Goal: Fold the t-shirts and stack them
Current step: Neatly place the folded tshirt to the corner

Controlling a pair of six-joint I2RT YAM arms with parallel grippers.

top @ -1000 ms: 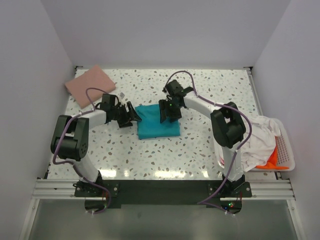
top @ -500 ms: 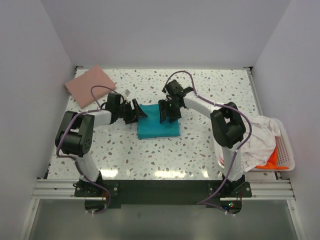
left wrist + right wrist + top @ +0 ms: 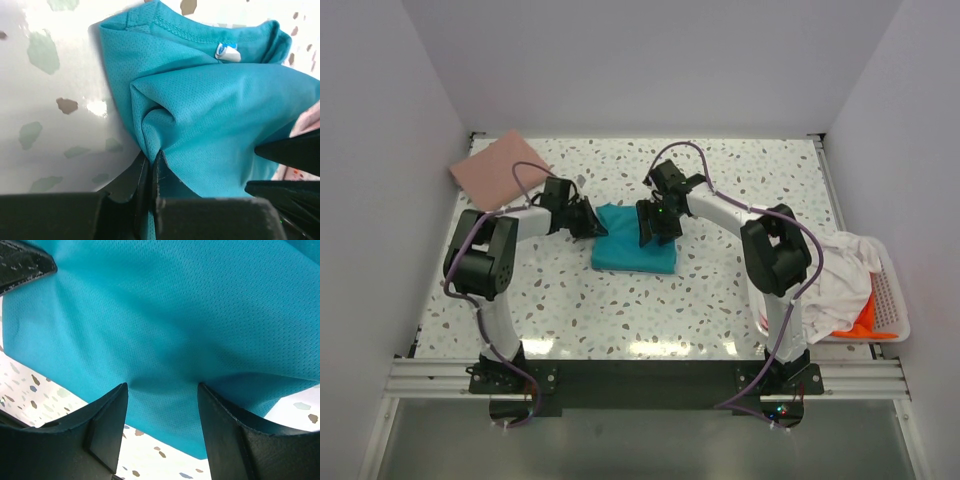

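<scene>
The teal t-shirt [image 3: 632,250] should go outward over the dusty pink t-shirt [image 3: 500,170] next, as that pink shirt is already folded. My left gripper will rise, carry the teal one there, lower it and release it.
A folded teal t-shirt [image 3: 632,250] lies mid-table. My left gripper [image 3: 591,221] is at its left edge, shut on a pinched-up fold of the teal cloth [image 3: 165,115], with the fingertips [image 3: 150,159] closed tight on the fabric. A white neck label [image 3: 227,51] shows near the collar. My right gripper [image 3: 656,227] stands open at the shirt's far right part, and both fingers [image 3: 112,405] rest against the teal cloth [image 3: 165,315]. A folded dusty pink t-shirt [image 3: 500,170] lies at the far left corner. White [image 3: 835,275] and orange [image 3: 869,318] t-shirts sit in the basket.
The white slotted basket [image 3: 892,290] stands at the table's right edge beside the right arm's base. Grey walls close in the table on three sides. Bare speckled tabletop [image 3: 640,310] lies between the teal shirt and the arm bases.
My left gripper has moved right to the teal shirt's left edge and shut on a fold of it. That edge has bunched up slightly. The right gripper has not moved.
</scene>
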